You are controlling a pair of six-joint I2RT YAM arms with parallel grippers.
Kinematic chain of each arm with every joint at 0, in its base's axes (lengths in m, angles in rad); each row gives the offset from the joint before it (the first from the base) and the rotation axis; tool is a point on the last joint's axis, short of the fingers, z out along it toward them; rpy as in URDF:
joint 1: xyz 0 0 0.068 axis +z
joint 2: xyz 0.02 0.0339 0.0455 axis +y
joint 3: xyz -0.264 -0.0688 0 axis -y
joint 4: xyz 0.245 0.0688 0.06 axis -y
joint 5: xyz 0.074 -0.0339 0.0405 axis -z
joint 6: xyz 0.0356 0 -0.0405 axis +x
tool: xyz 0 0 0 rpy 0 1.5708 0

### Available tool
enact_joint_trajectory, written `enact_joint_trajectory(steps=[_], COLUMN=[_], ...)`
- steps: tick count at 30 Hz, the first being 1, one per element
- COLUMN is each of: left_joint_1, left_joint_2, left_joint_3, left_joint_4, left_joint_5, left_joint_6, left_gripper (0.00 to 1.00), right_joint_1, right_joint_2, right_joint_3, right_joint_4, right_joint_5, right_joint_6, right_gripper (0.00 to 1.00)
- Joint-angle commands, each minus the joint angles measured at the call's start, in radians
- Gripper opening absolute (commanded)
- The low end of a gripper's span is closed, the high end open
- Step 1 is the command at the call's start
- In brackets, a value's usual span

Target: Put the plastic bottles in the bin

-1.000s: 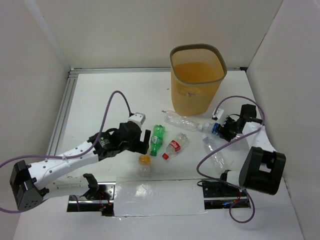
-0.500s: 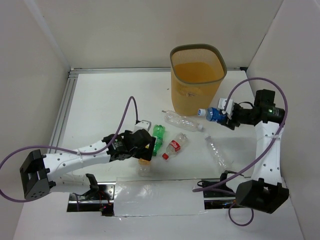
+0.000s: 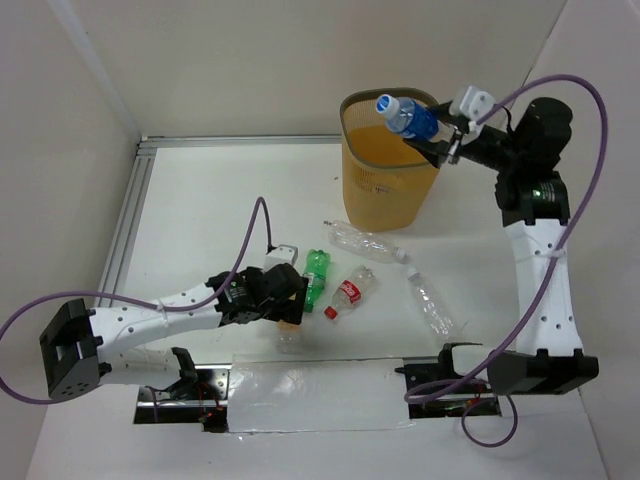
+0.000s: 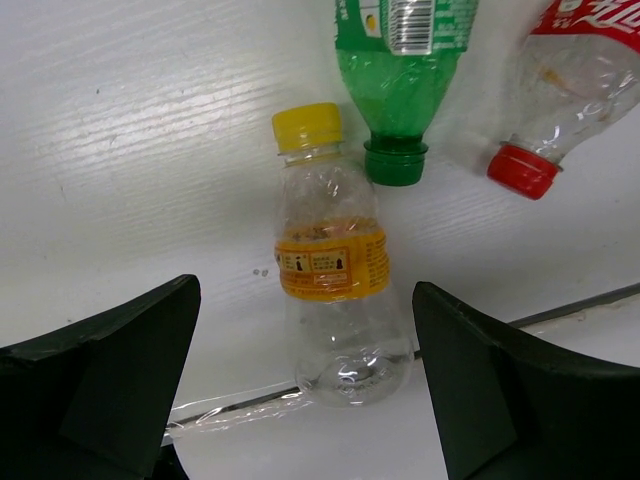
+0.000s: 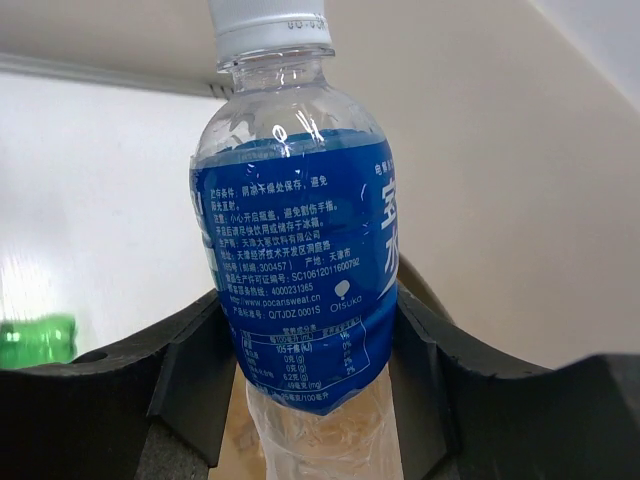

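I will next move my right gripper to the left in the top view, farther over the bin's opening [image 3: 381,146], and let go, because its fingers are still near the bin's rim.
The orange mesh bin [image 3: 384,188] stands at the back of the table. My right gripper [image 3: 432,138] is shut on a blue-labelled bottle [image 3: 405,116], held tilted over the bin's rim with its cap pointing left. In the right wrist view both pads press the bottle [image 5: 300,240]. My left gripper [image 3: 290,308] is open low over the orange-labelled, yellow-capped bottle [image 4: 332,270], which lies between its fingers [image 4: 110,370] untouched. Beside it lie a green bottle [image 3: 316,274] and a red-capped bottle [image 3: 348,292]. Two clear bottles [image 3: 365,242] [image 3: 431,306] lie to the right.
An aluminium rail [image 3: 128,225] runs along the table's left side. White walls close in on both sides, the right one close to my right arm. A shiny taped strip [image 3: 320,395] lies along the near edge between the arm bases.
My right arm lifted the blue-labelled bottle off the table and carried it up over the bin. My left gripper shifted from beside the green bottle toward the near edge, over the yellow-capped bottle.
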Motion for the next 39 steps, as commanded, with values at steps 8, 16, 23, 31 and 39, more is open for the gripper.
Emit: enact_joint_trajectory(steps=[8,16,23,31,39], left_joint_1=[-0.033,-0.033,-0.033,-0.042,-0.064], left_joint_2=[-0.019,0.011,0.131,0.176,-0.002], left_joint_3=[-0.059,-0.090,-0.080,-0.080,0.138], left_joint_4=[0.003,0.064,0.123,0.156,0.060], left_joint_5=[-0.038,-0.038,-0.018,0.012,0.012], left_joint_6=[-0.110,-0.128,-0.099,-0.110,0.023], left_gripper=[1.00,1.00,1.00,0.50,0.20], right_joint_1=[0.226,0.136,0.002,-0.128,-0.236], right_joint_2=[0.249,0.324,0.271,0.102,-0.071], right_joint_3=[0.115,0.103,0.150,0.037,-0.202], right_joint_4=[0.252,0.215,0.057,-0.216,-0.409], right_joint_5=[0.265,0.314,0.246,0.055,0.109], right_joint_6=[0.194,0.298,0.380,0.242,-0.030], right_gripper=[0.28,1.00,1.00,0.70,0.17])
